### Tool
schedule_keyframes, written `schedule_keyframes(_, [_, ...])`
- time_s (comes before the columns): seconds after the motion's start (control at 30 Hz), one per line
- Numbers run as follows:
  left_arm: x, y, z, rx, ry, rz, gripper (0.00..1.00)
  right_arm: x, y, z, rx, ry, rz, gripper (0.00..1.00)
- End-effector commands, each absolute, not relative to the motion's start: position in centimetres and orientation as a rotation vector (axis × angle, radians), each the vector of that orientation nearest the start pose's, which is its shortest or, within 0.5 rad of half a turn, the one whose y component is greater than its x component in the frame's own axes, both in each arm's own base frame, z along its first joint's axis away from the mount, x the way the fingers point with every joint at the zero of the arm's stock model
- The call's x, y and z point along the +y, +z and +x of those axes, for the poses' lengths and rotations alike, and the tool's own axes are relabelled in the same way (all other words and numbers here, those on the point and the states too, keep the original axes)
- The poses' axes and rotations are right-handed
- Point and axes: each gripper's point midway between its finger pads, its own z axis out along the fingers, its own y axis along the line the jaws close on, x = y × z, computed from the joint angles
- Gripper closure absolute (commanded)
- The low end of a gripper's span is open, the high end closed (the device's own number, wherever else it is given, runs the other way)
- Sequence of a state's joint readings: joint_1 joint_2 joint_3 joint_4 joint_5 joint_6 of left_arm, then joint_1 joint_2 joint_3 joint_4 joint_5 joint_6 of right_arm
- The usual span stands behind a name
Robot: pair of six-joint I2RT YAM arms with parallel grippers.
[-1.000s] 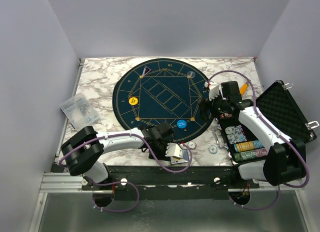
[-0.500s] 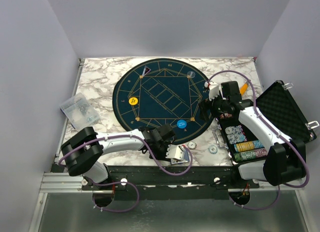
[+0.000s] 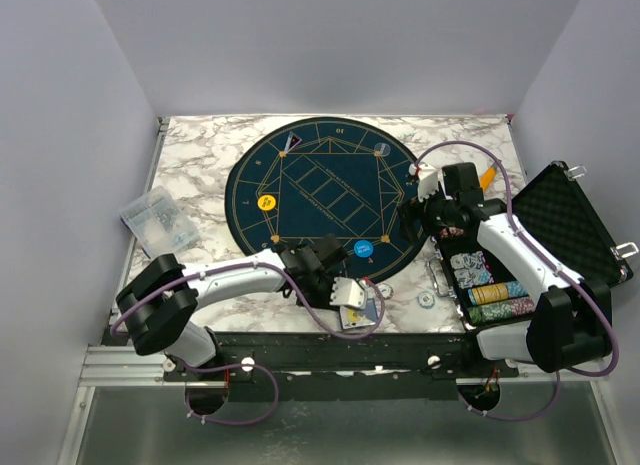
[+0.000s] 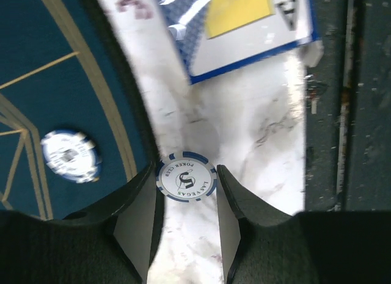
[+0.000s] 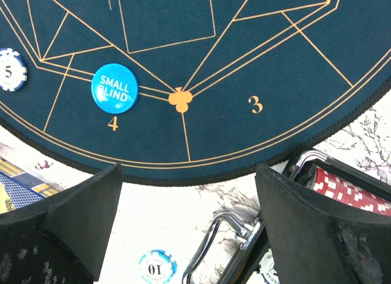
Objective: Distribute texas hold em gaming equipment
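Note:
The right gripper turns, goes to the left in the top view and lowers onto the white chip (image 5: 12, 69) next, as it lies beyond the small blind disc.
My left gripper (image 3: 350, 297) is at the near edge of the round blue mat (image 3: 320, 190), shut on a white poker chip with blue edge marks (image 4: 186, 179), fingertips (image 4: 146, 180) on both sides of it. Face-up playing cards (image 4: 244, 33) lie just ahead of it, also in the top view (image 3: 362, 315). Another chip (image 4: 69, 156) lies on the mat beside it. The blue small blind disc (image 3: 362, 249) and yellow disc (image 3: 266, 201) lie on the mat. My right gripper (image 3: 415, 220) is open and empty above the mat's right edge (image 5: 189, 235).
The open black case (image 3: 560, 225) with rows of chips (image 3: 490, 290) stands at the right, its metal handle (image 5: 232, 247) below my right gripper. Loose chips (image 3: 426, 299) lie on the marble. A clear plastic box (image 3: 155, 220) is at the left, an orange-handled tool (image 3: 487, 177) at the far right.
My left wrist has shifted slightly away from the near edge toward the mat. The right arm has not moved.

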State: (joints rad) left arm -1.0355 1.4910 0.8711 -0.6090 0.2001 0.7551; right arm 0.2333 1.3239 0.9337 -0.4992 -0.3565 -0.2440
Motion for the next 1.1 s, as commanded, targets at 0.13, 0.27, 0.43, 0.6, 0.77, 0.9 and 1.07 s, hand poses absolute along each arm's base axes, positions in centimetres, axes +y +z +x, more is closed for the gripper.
schedule_keyframes(0.13, [-26.6, 6.3, 20.0, -2.228, 0.410, -2.730, 0.63, 12.0, 11.1, 30.4, 2.348, 0.413, -0.705, 0.07])
schedule_keyframes(0.27, [-27.5, 6.8, 22.1, -2.294, 0.444, -2.705, 0.63, 11.9, 11.1, 30.5, 2.348, 0.407, -0.698, 0.07])
schedule_keyframes(0.43, [-28.0, 6.7, 23.8, -2.341, 0.457, -2.676, 0.54, 11.9, 11.1, 30.5, 2.348, 0.406, -0.698, 0.07])
schedule_keyframes(0.6, [-28.1, 7.7, 24.2, -2.412, 0.521, -2.637, 0.25, 11.9, 11.2, 30.6, 2.343, 0.403, -0.693, 0.07])
schedule_keyframes(0.77, [-26.8, 11.1, 25.4, -2.612, 0.673, -2.515, 0.20, 12.2, 11.6, 30.4, 2.322, 0.422, -0.713, 0.07])
schedule_keyframes(0.9, [-24.8, 14.1, 25.0, -2.816, 0.881, -2.294, 0.20, 13.7, 12.2, 29.5, 2.275, 0.542, -0.790, 0.07])
schedule_keyframes(1.07, [-21.3, 15.8, 24.1, -3.013, 1.174, -1.911, 0.19, 16.8, 13.2, 28.3, 2.208, 0.671, -0.939, 0.08])
